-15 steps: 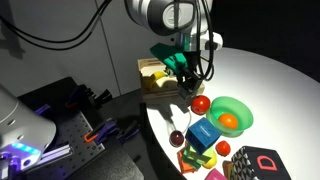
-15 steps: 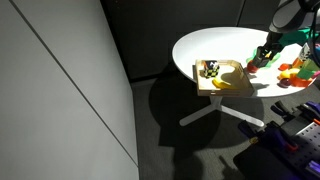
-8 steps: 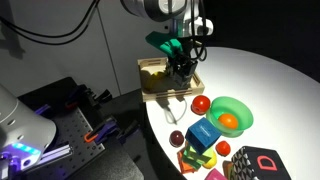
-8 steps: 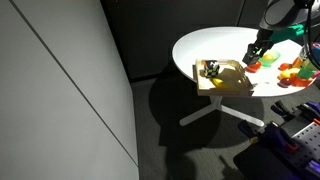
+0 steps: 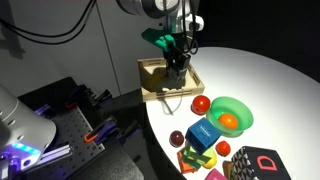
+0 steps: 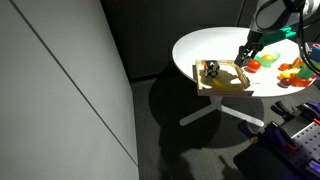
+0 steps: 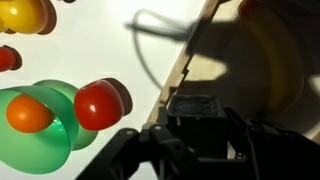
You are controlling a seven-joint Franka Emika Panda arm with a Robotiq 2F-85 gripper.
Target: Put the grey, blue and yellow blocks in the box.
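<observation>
My gripper should next lower the grey block it is holding a little, between the box's near rim and the curved yellow toy.
My gripper (image 5: 178,66) is shut on the grey block (image 7: 190,108), a dark cube that sits between the fingers in the wrist view. It hangs just above the near rim of the box (image 5: 160,88), a shallow tray of light wood at the table's edge, which both exterior views show (image 6: 222,86). The light-blue block (image 5: 203,133) lies on the white table nearer the front, apart from the gripper. In the wrist view the box's rim (image 7: 183,72) runs diagonally under the block. I cannot make out the yellow block for sure.
A green bowl (image 5: 233,112) with an orange ball stands beside a red ball (image 5: 201,104), right of the box. A curved yellow toy (image 7: 285,60) lies in the box. Small coloured toys and a black box marked D (image 5: 265,162) crowd the front.
The gripper has carried the grey block away from the red ball and the bowl and over to the wooden box. Its jaws have stayed shut throughout.
</observation>
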